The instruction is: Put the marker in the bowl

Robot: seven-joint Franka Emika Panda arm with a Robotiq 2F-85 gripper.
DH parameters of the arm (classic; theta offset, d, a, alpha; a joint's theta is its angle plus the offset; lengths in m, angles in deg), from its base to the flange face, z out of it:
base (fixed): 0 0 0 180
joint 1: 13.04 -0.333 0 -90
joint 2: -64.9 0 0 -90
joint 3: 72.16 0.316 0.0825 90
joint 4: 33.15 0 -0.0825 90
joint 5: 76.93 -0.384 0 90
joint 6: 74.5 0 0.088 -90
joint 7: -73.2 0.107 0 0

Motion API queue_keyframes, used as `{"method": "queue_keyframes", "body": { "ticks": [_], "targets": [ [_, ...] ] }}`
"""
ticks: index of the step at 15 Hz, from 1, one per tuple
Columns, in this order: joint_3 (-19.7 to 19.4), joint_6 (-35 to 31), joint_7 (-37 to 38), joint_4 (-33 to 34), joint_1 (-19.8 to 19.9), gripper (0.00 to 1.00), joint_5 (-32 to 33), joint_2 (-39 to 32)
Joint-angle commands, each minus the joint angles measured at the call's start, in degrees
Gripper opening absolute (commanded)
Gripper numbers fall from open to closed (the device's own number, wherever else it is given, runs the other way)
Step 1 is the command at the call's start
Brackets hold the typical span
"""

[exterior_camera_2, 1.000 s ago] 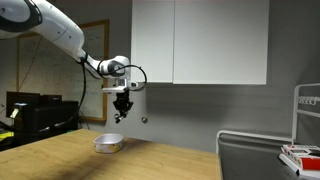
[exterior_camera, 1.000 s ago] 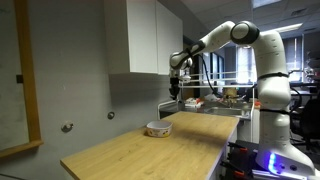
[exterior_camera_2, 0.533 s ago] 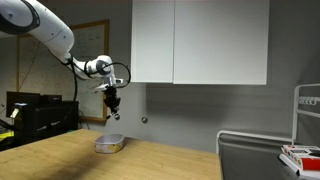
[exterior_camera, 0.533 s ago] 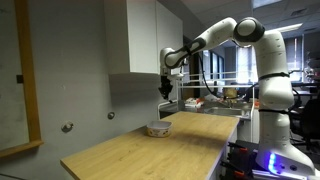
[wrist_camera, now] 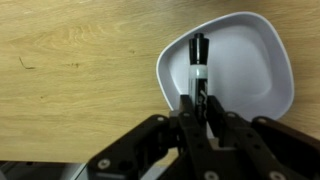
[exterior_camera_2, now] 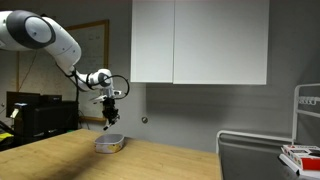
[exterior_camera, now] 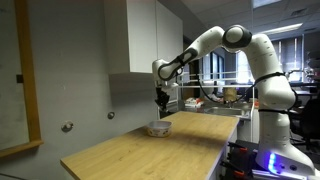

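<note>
I will bring my gripper down toward the inside of the bowl before I open it, because the marker hangs over the white bowl (exterior_camera: 158, 128) with a gap still below it.
My gripper (wrist_camera: 197, 108) is shut on the marker (wrist_camera: 198, 65), a thin dark pen with a white band that sticks out from between the fingers. In the wrist view the marker hangs over the left part of the white bowl (wrist_camera: 250, 60). In both exterior views the gripper (exterior_camera: 162, 103) (exterior_camera_2: 111, 121) points down a short way above the bowl (exterior_camera: 158, 128) (exterior_camera_2: 110, 143), which sits on the wooden tabletop (exterior_camera: 150, 155) near the far wall. The marker sticks out at a slant from the gripper's fingers in the second exterior view.
White wall cabinets (exterior_camera: 145, 35) (exterior_camera_2: 200, 40) hang above and behind the bowl. A metal counter with clutter (exterior_camera: 215, 103) adjoins the table's far end. A wire rack (exterior_camera_2: 305, 130) stands at one side.
The gripper, still holding the marker, has moved sideways along the wall and come down, so it now hangs just above the bowl.
</note>
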Motion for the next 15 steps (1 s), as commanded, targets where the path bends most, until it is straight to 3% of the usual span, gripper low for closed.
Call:
{"method": "queue_keyframes", "body": {
  "ticks": [1,14,15],
  "targets": [
    [-0.9,3.1,0.2,5.4,-0.3,0.05,-1.6,-5.9],
    [-2.6,12.5,-0.2,15.2,-1.1,0.06,-2.1,-14.7],
    [-2.7,13.4,-0.2,15.9,-1.2,0.15,-2.1,-15.0]
  ]
}}
